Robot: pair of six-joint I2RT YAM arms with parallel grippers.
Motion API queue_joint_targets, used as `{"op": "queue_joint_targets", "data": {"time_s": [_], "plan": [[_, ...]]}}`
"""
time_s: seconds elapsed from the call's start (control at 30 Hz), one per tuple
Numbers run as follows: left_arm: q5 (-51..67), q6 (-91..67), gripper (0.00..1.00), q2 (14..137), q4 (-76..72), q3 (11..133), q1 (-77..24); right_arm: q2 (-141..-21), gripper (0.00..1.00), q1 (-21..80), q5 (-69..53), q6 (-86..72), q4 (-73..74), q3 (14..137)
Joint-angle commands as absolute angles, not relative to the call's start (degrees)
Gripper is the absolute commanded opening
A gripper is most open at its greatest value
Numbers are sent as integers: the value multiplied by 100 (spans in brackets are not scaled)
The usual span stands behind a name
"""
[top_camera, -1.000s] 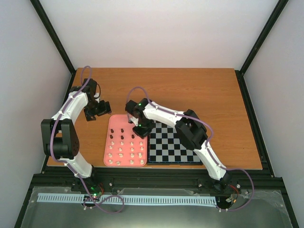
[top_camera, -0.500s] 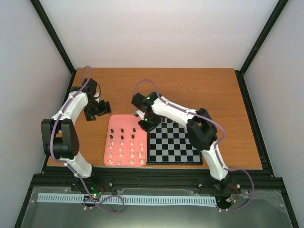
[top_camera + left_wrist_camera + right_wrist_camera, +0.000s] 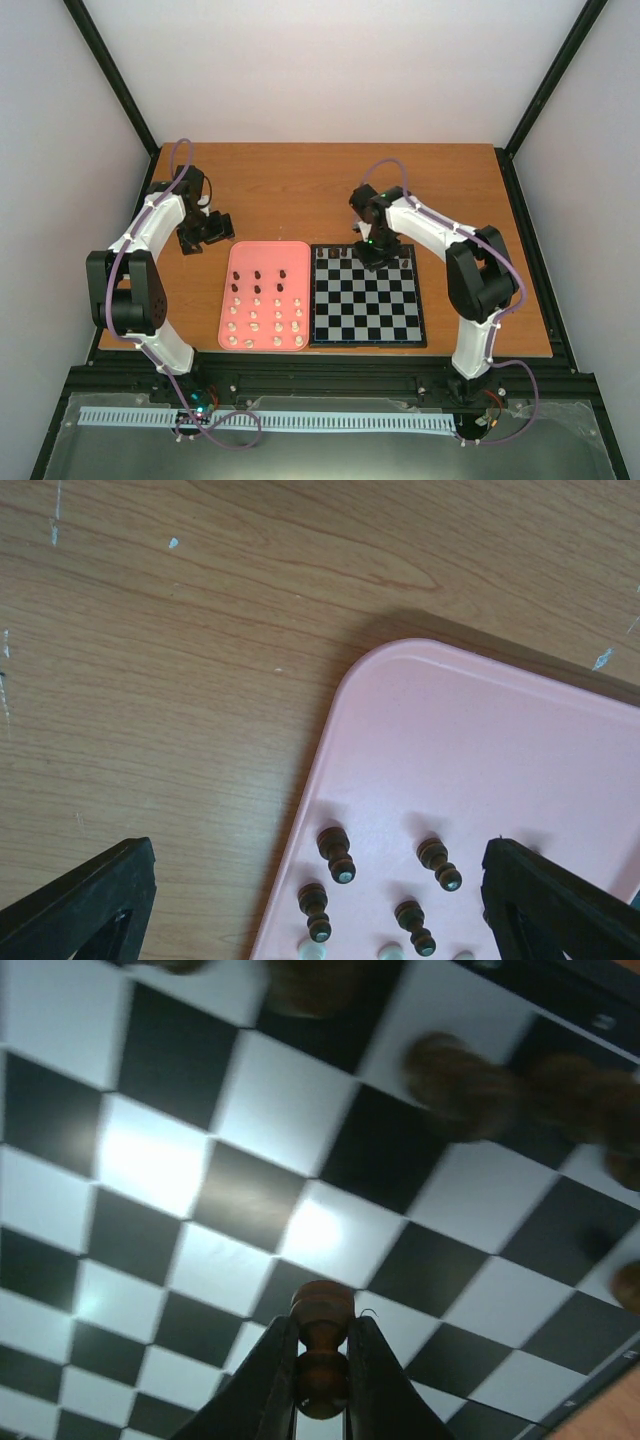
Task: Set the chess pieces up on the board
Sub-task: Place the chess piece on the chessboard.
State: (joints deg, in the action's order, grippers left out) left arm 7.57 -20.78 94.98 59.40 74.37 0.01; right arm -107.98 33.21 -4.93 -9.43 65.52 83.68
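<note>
I should next move my right gripper away from the tray point(image 3: 246, 251). Then I should move it down on the near side of the dark pieces to release the piece, because they stand along the far row.
The chessboard point(image 3: 366, 318) of black and pale checks lies right of the pink tray point(image 3: 246, 251). Several dark and cream pieces point(image 3: 258, 274) stand on the tray, and a few dark pieces point(image 3: 321, 252) stand on the board's far row. My right gripper point(image 3: 374, 250) hovers over the board's far rows, shut on a dark brown piece point(image 3: 321, 1350); more dark pieces point(image 3: 462, 1073) show blurred beyond it. My left gripper point(image 3: 205, 229) is open above the wood beyond the tray's far left corner; its fingertips point(image 3: 95, 895) frame several dark pieces point(image 3: 336, 852) on the tray point(image 3: 480, 740).
The wooden table point(image 3: 300, 185) stretches behind the tray and board. Black frame posts point(image 3: 115, 90) stand at the back corners, and a rail point(image 3: 300, 380) runs along the near edge. The right arm's links point(image 3: 480, 280) arc over the table to the right of the board.
My right gripper has moved right from the tray's far right corner to above the board's far rows, carrying a dark piece. The left arm has not moved.
</note>
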Motion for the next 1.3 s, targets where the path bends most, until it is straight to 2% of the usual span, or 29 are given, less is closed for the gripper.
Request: {"op": "queue_joint_targets", "data": {"time_s": [0.0, 0.37, 1.27], "plan": [[817, -2033, 100, 9478, 5871, 7504, 4, -10552, 3, 2940, -198, -1045, 6212, 8117], [766, -2015, 100, 9502, 5912, 7518, 0, -10605, 3, 2350, 36, -769, 5899, 7862], [721, -2010, 100, 9680, 5978, 7668, 2, -11032, 3, 2132, 38, -580, 5645, 7768]]}}
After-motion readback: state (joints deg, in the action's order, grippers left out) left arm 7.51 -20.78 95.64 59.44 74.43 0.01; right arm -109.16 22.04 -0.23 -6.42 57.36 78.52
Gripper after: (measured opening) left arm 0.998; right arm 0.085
